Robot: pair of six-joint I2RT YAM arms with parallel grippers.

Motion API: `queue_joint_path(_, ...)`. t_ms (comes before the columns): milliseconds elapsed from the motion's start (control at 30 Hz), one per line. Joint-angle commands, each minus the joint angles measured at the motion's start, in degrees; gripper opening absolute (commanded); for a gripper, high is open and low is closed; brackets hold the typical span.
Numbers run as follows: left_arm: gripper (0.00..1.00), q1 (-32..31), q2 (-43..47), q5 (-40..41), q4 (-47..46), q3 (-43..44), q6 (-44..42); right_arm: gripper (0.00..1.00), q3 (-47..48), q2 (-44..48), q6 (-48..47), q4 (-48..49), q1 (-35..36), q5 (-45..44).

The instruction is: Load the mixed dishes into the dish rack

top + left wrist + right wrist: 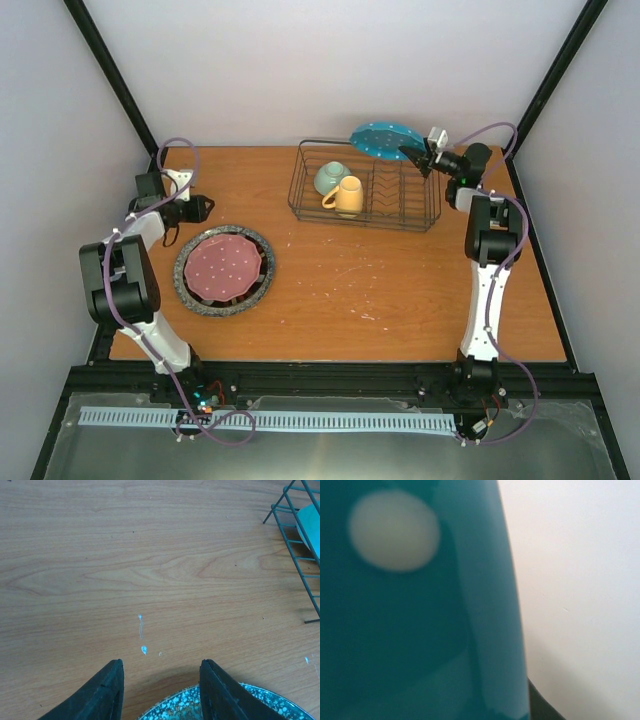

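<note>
The robot's right gripper should lower and tip downward to bring the teal white-dotted plate (pixel 385 140) into the rack (pixel 405 195) beside the pale green bowl, where the slots are empty.
The dish rack (pixel 405 195) stands at the back of the table, with the yellow mug (pixel 347 195) and the pale green bowl (pixel 330 177) in its left half. My right gripper (pixel 418 158) is shut on the rim of the teal white-dotted plate (pixel 385 140), which hangs tilted above the rack's far right corner. That plate (pixel 420 610) fills the left of the right wrist view. The pink white-dotted plate (pixel 225 267) lies on the grey speckled plate (pixel 225 311) at the left. Just beyond them my left gripper (pixel 200 208) stands open and empty (pixel 161 665), the speckled rim (pixel 185 707) below its fingers.
The rack's near corner (pixel 295 555) shows at the top right of the left wrist view. White walls and black frame posts close in the table at the back and sides. Small white flecks mark the wood.
</note>
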State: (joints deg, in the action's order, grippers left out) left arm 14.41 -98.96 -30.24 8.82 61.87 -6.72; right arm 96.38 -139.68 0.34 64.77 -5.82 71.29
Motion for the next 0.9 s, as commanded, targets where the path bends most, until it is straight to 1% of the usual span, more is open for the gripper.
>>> queue_joint_path(0, 0.42, 0.26, -0.98, -0.57, -0.05, 3.34, -1.81, 0.03, 7.07, -1.05, -3.13, -2.40, -0.24, -1.35)
queue_joint_path(133, 0.42, 0.26, -1.88, -0.31, -0.03, 3.36, -2.55, 0.03, 11.34, -2.34, -6.21, -8.13, -0.28, -0.39)
queue_joint_path(233, 0.42, 0.31, -2.26, -0.14, -0.03, 3.26, -2.98, 0.03, 13.67, -2.15, -12.89, -17.80, -0.40, 0.69)
queue_joint_path(300, 0.41, 0.26, -2.50, -0.02, -0.03, 3.19, -3.20, 0.03, 14.34, -2.01, -15.21, -21.34, -0.49, 1.20)
queue_joint_path(400, 0.41, 0.26, -3.21, -0.30, -0.07, 3.32, -3.08, 0.03, 14.22, -1.80, -16.73, -24.62, -0.48, 2.40)
queue_joint_path(533, 0.40, 0.26, -3.84, -0.87, -0.59, 3.27, -2.84, 0.03, 13.26, -0.95, -21.51, -31.18, -0.50, 3.53)
queue_joint_path(700, 0.40, 0.26, -4.18, -1.12, -0.81, 3.19, -2.94, 0.03, 12.39, -0.38, -24.28, -35.20, -0.50, 3.77)
queue_joint_path(867, 0.40, 0.26, -4.49, -1.19, -0.91, 3.00, -3.04, 0.03, 12.62, 0.46, -30.51, -44.22, -0.42, 3.86)
